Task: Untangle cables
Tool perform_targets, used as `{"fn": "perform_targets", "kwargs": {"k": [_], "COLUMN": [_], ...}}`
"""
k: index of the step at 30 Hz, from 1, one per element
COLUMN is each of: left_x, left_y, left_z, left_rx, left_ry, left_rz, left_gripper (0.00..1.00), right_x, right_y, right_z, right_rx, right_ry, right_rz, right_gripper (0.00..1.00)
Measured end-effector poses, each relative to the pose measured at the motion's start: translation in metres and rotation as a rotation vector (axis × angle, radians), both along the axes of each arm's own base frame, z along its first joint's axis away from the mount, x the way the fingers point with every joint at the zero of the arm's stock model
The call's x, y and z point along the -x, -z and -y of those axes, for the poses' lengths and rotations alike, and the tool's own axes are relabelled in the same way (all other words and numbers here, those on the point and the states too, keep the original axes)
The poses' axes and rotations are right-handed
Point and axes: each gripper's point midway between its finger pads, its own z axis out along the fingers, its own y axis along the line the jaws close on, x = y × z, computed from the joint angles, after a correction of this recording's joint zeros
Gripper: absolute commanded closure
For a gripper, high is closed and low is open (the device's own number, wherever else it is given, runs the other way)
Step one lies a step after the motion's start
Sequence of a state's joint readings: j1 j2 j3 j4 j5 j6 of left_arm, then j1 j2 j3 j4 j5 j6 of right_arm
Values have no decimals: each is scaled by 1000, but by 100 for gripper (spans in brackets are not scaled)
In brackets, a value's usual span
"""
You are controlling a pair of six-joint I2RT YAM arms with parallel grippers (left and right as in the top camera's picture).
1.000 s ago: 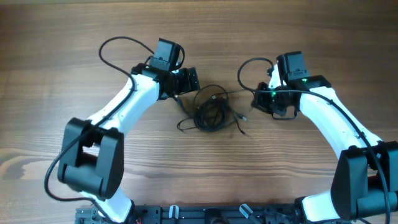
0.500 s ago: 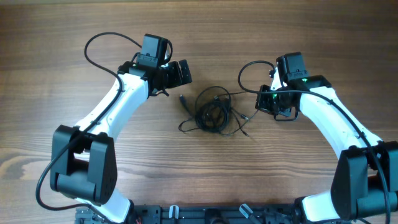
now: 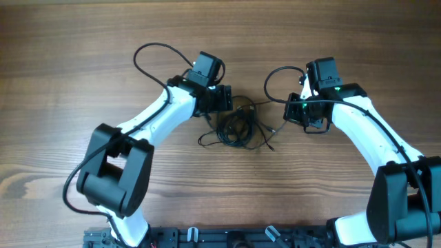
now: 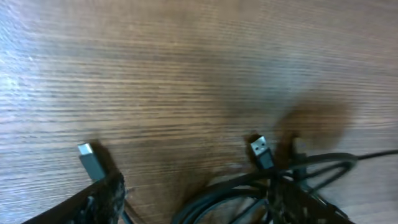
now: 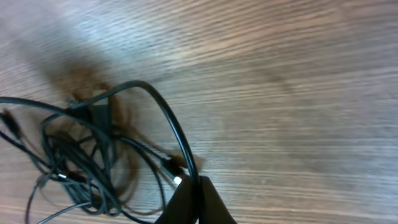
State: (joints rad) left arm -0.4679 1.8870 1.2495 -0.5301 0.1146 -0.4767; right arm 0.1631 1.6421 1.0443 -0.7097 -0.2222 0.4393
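My right gripper should next move away from the tangle (image 5: 68, 155) and let go of the piece of cable over the bare wood, which lies to its right in the overhead view.
The cables (image 3: 238, 128) lie as a loose black tangle in the middle of the wooden table. My left gripper (image 3: 222, 98) hangs over the tangle's upper left edge. In the left wrist view it (image 4: 199, 202) stands open, with cable loops (image 4: 249, 185) between its two fingers. A silvery plug (image 4: 88, 160) lies by the left finger and a dark plug (image 4: 262, 149) near the right one. My right gripper (image 3: 301, 114) is shut on one cable strand (image 5: 168, 115) that arches from its closed fingers (image 5: 198, 193) back to the tangle (image 5: 68, 155).
Thick black arm cables loop above each wrist (image 3: 155, 52) (image 3: 275, 76). The arm bases and a black rail (image 3: 241, 238) line the table's front edge. Bare wood (image 3: 62, 103) surrounds the tangle.
My left gripper swung away to the upper left, then came back right and down onto the tangle's edge, its jaws narrowing somewhat. The right arm has not moved.
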Motion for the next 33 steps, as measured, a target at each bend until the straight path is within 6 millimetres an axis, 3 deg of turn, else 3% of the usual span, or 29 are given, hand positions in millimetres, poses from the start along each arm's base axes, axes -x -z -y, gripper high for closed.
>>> {"fn": "perform_targets", "kwargs": {"k": [3,6,9,12,17,19,24,30,33], "left_x": [0,-2,-5,-10,-18,-17,-8,10,15], "left_y": [12,22,24,17,-28,-36,-26,2,16], "left_z": [-5,-12,-21,-29,-30,-28,-19,5,2], "left_rx": [-52,-97,-135,-142,-96,-78,-55,-77,-121], "left_ry": [-13,-29,-46,-68,-85,-82,-85,-20,-18], "left_rz": [-4,-9,5,21,121,130,75,11,-16], "left_gripper": [36,59,47,44,42,41,36,45,47], "right_x": [2,6,6,6,6,6,4,2,0], "right_y": [2,4,6,6,6,6,7,6,5], "right_z": [6,14,22,25,27,28,43,58,65], "right_rx": [37,81,125,143,152,156,241,324,366], "right_ry": [9,19,29,34,36,37,57,78,89], "right_rz": [-10,-23,-23,-24,-22,-22,-10,0,12], "right_gripper": [96,96,96,95,96,96,96,95,82]}}
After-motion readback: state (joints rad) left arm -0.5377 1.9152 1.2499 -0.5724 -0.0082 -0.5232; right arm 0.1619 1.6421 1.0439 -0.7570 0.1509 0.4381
